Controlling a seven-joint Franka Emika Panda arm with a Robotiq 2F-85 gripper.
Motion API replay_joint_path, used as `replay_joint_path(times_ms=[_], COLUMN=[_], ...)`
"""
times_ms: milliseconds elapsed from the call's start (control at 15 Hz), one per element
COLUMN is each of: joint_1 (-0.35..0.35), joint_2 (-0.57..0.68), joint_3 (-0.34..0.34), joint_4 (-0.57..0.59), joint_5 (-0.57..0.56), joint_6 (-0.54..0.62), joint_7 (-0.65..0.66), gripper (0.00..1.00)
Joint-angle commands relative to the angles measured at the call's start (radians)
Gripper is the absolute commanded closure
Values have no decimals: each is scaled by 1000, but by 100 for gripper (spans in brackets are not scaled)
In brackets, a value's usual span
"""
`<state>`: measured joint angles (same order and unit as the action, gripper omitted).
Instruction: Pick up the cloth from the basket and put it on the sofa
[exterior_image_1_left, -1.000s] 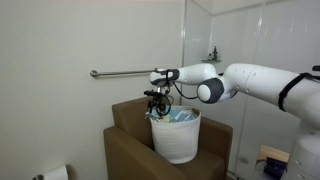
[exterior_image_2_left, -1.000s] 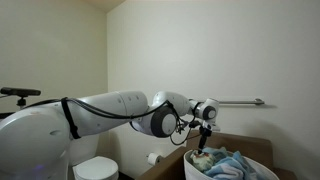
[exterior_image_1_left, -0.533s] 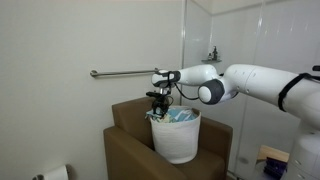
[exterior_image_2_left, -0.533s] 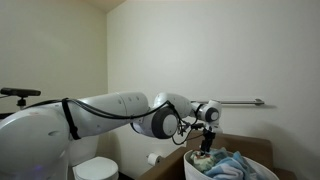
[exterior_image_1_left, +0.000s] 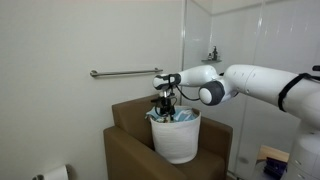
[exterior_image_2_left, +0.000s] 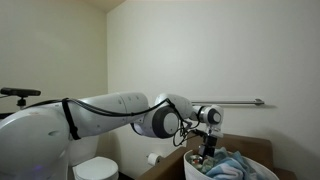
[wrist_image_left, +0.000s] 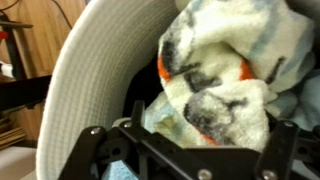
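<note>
The gripper stays low inside the basket's rim (wrist_image_left: 88, 75) and closes its fingers on the fold of the cream-white cloth next.
The white basket (exterior_image_1_left: 177, 141) stands on the seat of the dark-brown sofa (exterior_image_1_left: 124, 150) and is full of cloths. My gripper (exterior_image_1_left: 163, 108) points down at the basket's near rim and has dipped into the pile; it also shows in an exterior view (exterior_image_2_left: 208, 151). In the wrist view the cream-white cloth (wrist_image_left: 215, 70), with grey and orange marks and a pale teal patch, lies right in front of my gripper (wrist_image_left: 190, 140). Its fingers are spread on either side of the cloth. The basket rim (wrist_image_left: 88, 75) curves along the left. Light-blue cloths (exterior_image_2_left: 232, 165) fill the rest of the basket.
A metal grab bar (exterior_image_1_left: 120, 73) runs along the wall just behind and above the sofa. A glass shower partition (exterior_image_1_left: 235, 40) stands behind the arm. A toilet-paper roll (exterior_image_1_left: 55, 173) hangs low on the wall. A toilet (exterior_image_2_left: 97, 169) stands beside the sofa.
My gripper has moved down from above the basket's rim into the cloth pile and shifted slightly toward the basket's middle.
</note>
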<state>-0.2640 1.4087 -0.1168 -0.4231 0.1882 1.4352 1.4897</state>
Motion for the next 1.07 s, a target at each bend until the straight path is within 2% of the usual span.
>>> replay_joint_path(times_ms=[0, 67, 133, 200, 733, 867, 1000], joint_1=[9, -4, -7, 3, -20, -26, -34], joint_2=[-10, 47, 53, 8, 8, 2, -2], joint_3=[-15, 11, 15, -2, 15, 16, 17], joint_4=[-40, 61, 71, -12, 18, 22, 35], joint_5=[-37, -57, -57, -41, -20, -20, -22], joint_6=[-96, -145, -142, -106, -52, -65, -76], joint_7=[4, 2, -14, -32, -76, -96, -118], gripper=[25, 26, 33, 40, 92, 97, 97])
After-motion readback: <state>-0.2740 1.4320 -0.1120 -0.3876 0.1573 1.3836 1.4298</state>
